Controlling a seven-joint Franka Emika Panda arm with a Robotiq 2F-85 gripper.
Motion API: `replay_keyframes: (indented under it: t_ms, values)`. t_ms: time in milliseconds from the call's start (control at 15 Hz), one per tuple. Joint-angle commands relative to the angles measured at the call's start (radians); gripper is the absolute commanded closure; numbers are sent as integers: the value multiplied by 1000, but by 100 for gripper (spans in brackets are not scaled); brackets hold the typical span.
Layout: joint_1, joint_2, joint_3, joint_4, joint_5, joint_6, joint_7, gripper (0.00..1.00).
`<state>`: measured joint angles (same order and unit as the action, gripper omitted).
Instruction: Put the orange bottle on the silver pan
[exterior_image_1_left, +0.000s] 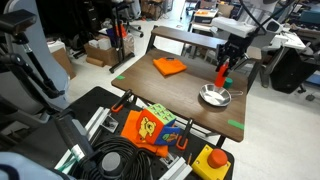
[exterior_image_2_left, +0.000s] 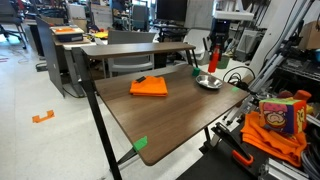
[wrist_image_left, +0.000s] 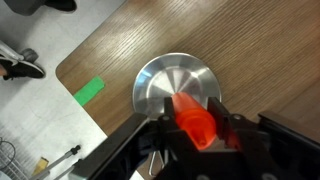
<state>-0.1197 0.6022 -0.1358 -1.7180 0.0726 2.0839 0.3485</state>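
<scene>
The orange bottle (exterior_image_1_left: 221, 75) is still hanging clear of the silver pan below it. I need to move my gripper down onto the inside of the pan and let go of the bottle there.
My gripper (wrist_image_left: 193, 128) is shut on the orange bottle (wrist_image_left: 192, 118) and holds it in the air just above the silver pan (wrist_image_left: 165, 85). In both exterior views the gripper (exterior_image_1_left: 229, 62) (exterior_image_2_left: 213, 52) hangs over the far corner of the table, with the bottle (exterior_image_1_left: 221, 75) (exterior_image_2_left: 212, 60) upright in its jaws above the pan (exterior_image_1_left: 213, 97) (exterior_image_2_left: 208, 81). The bottle does not touch the pan. The pan sits on the wooden table near a green tape mark (wrist_image_left: 89, 92).
A folded orange cloth (exterior_image_1_left: 168, 66) (exterior_image_2_left: 149, 86) lies on the table (exterior_image_1_left: 170, 90) away from the pan. Green tape marks sit at the table's corners (exterior_image_2_left: 141, 143). A colourful box (exterior_image_1_left: 158, 126), cables and an emergency-stop button (exterior_image_1_left: 214, 160) lie beside the table.
</scene>
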Motion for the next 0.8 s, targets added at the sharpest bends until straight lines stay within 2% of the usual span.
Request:
replay_keyframes:
  t_ms: [0,333,733]
  values:
    - [-4,-2,-16,-53,31,43,32,87]
    - [2,55,-33,-29,19,49,71,87]
    - [5,154,-33,76,26,27,121,87]
